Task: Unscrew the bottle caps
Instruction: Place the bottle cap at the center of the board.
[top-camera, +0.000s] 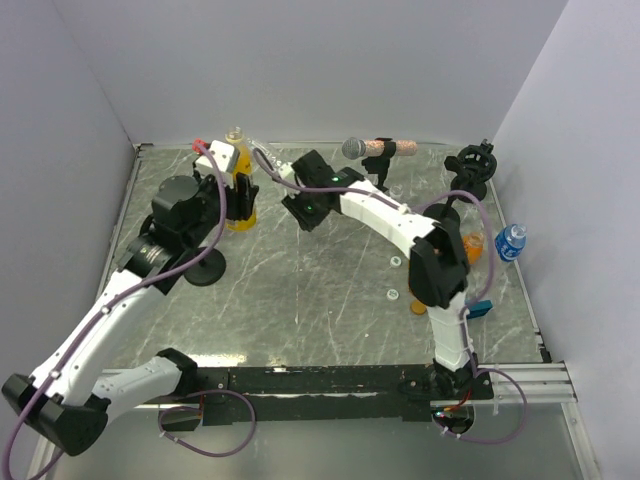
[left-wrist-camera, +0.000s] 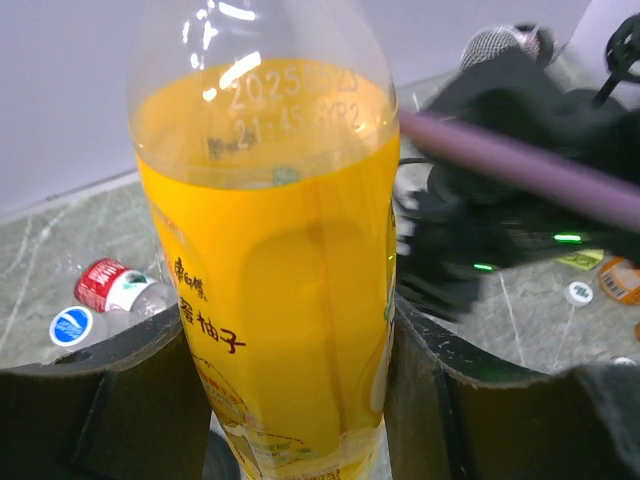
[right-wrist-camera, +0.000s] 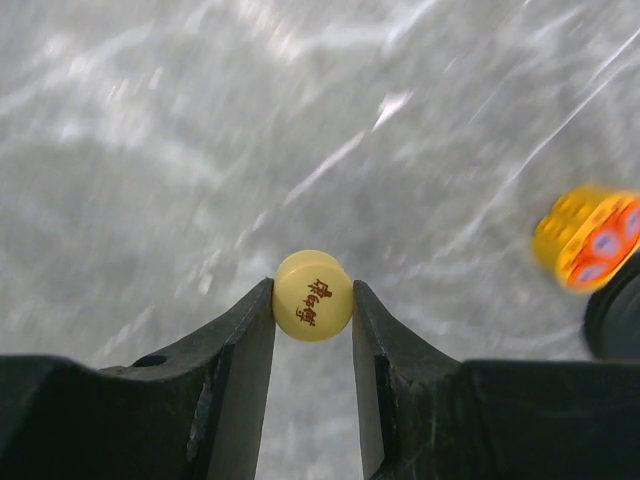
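The pale yellow cap (right-wrist-camera: 313, 295) is already off the bottle, so my right gripper should move outward and a little down and let go of it on the bare marble tabletop.
A yellow-orange juice bottle (left-wrist-camera: 270, 280) stands upright at the back left of the table (top-camera: 239, 190). My left gripper (left-wrist-camera: 285, 400) is shut on its lower body, one dark finger (left-wrist-camera: 90, 400) on each side. My right gripper (right-wrist-camera: 313, 300) is shut on a pale yellow bottle cap (right-wrist-camera: 313, 295) with red characters, held above the marble tabletop and apart from the bottle. In the top view the right gripper (top-camera: 303, 210) hangs just right of the bottle, and the cap is hidden there.
A clear bottle with a red-white label (left-wrist-camera: 105, 285) and a blue cap (left-wrist-camera: 72, 326) lies behind the juice bottle. A microphone (top-camera: 365, 148) stands at the back. White rings (top-camera: 396, 262), an orange cap (top-camera: 419, 306) and a small blue-labelled bottle (top-camera: 511, 242) sit right.
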